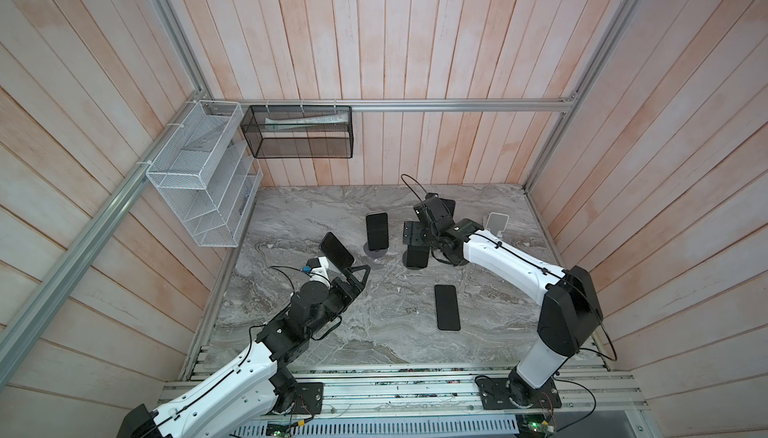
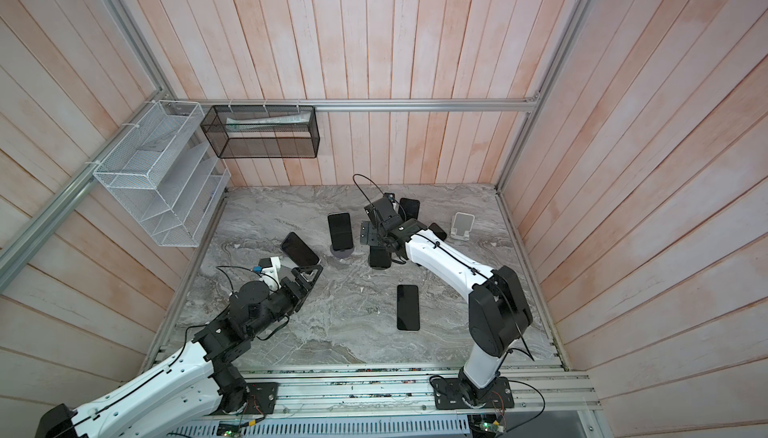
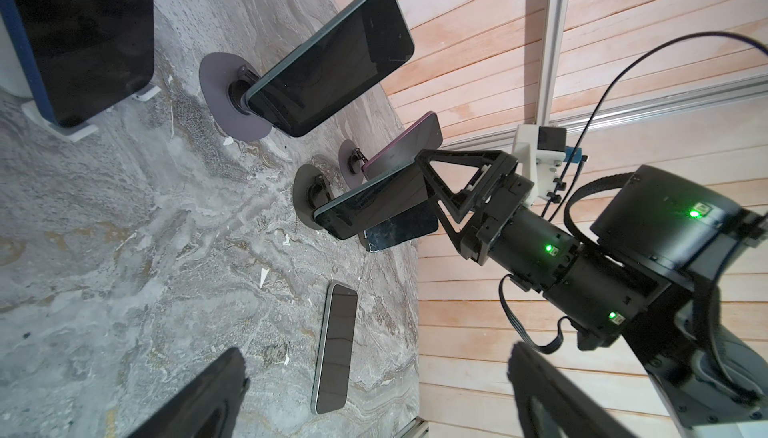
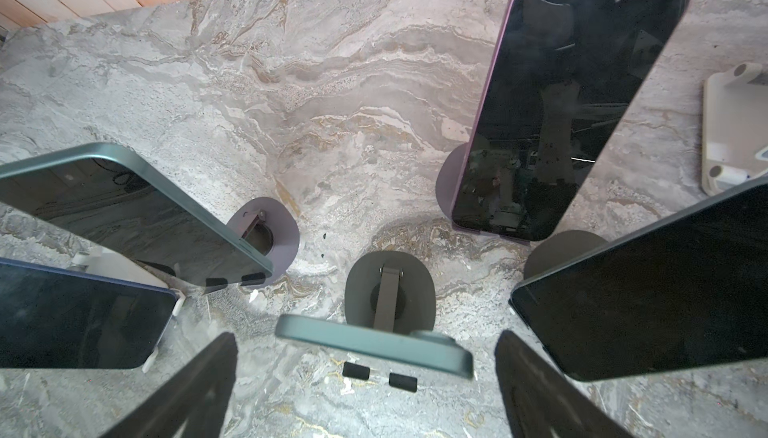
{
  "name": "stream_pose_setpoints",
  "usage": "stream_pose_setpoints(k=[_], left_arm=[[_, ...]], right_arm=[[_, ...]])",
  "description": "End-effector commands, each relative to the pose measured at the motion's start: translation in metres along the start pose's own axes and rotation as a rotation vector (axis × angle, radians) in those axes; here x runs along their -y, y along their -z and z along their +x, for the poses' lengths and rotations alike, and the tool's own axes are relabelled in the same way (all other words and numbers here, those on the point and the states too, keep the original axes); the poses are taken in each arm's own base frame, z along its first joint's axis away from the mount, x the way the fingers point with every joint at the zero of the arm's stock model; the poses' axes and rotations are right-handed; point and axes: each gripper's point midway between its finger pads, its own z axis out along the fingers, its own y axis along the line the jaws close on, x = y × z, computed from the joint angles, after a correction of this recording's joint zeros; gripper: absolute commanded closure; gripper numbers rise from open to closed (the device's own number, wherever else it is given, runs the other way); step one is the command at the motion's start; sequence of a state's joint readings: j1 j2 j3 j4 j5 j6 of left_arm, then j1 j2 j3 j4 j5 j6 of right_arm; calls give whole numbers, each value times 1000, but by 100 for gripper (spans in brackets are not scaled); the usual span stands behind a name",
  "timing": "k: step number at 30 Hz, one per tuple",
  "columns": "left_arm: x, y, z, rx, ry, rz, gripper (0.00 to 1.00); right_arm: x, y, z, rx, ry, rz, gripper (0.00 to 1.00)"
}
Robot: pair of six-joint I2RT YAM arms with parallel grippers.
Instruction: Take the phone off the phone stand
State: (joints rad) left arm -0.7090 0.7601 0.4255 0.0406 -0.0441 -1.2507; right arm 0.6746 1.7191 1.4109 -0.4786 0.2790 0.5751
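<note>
I will next move my right gripper down past the teal phone's top edge [image 4: 374, 343] to close on the phone's sides. That edge is already between the open fingers.
A teal phone [image 4: 374, 350] leans on a dark grey round-based phone stand [image 4: 390, 294]; I see it from its top edge in the right wrist view. My right gripper [image 4: 365, 386] is open just above it, one finger to each side, touching nothing. Both top views show that phone [image 1: 417, 256] under the right gripper [image 1: 415, 244]. My left gripper [image 1: 358, 274] is open and empty beside a dark phone on a white stand [image 1: 336, 250]. In the left wrist view the left gripper [image 3: 374, 394] hangs over the marble.
More phones stand on stands: one centre-back [image 1: 377, 230], a purple one [image 4: 569, 103], a dark one close by [image 4: 648, 290]. A phone [image 1: 447, 307] lies flat at the front. An empty white stand [image 1: 497, 224] is at the back right. Wire baskets [image 1: 195, 178] hang on the left wall.
</note>
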Motion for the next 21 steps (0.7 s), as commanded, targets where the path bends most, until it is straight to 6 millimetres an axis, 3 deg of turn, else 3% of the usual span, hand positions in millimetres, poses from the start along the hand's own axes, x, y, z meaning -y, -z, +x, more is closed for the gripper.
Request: stream_pose_setpoints(k=[1, 21], left_arm=[[-3, 2, 1, -16, -18, -1, 0], [-15, 3, -7, -3, -4, -17, 0]], right_arm=[[-2, -7, -2, 1, 15, 23, 3], [6, -28, -1, 41, 4, 78, 12]])
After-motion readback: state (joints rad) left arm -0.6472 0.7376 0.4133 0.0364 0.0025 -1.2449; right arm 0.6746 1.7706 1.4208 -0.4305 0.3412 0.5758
